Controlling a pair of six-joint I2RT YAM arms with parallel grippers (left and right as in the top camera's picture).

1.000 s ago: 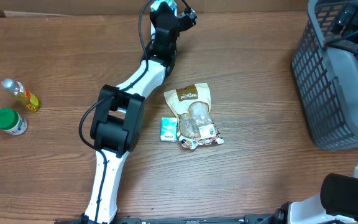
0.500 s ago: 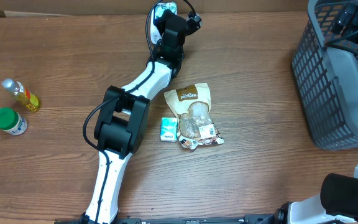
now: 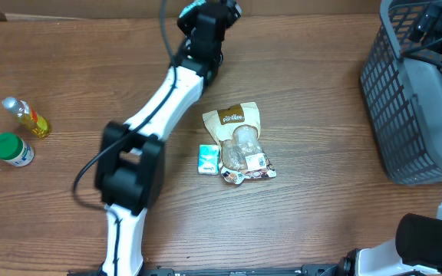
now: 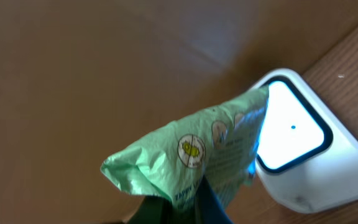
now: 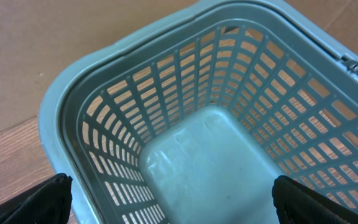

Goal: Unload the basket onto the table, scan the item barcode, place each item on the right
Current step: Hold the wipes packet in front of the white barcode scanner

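Observation:
My left gripper will swing back and to its left in the overhead view, to the bare wood [image 3: 71, 113] beside the bottle, and release the packet there.
A crumpled green packet [image 4: 191, 155] with printed text hangs in my left gripper [image 4: 185, 208], whose dark fingers [image 4: 154, 211] are shut on its lower end. The packet's right edge lies against the lit window of the white scanner [image 4: 328, 180], which stands on the wood by the cardboard wall. In the overhead view the left gripper [image 3: 209, 11] is at the table's far edge and covers the scanner. My right gripper [image 5: 176, 196] is open, with nothing between its fingers, above the inside of the grey basket [image 5: 104, 124].
A brown snack pouch [image 3: 236, 138] and a small teal box [image 3: 209, 158] lie mid-table. A bottle of yellow liquid [image 3: 28, 117] and a green-lidded jar [image 3: 11, 149] stand at the left. The grey basket [image 3: 382, 84] stands at the right edge.
The left arm's elbow has swung to the left and toward the near edge. Its gripper stayed at the far edge, shifting only slightly. The right arm has not moved.

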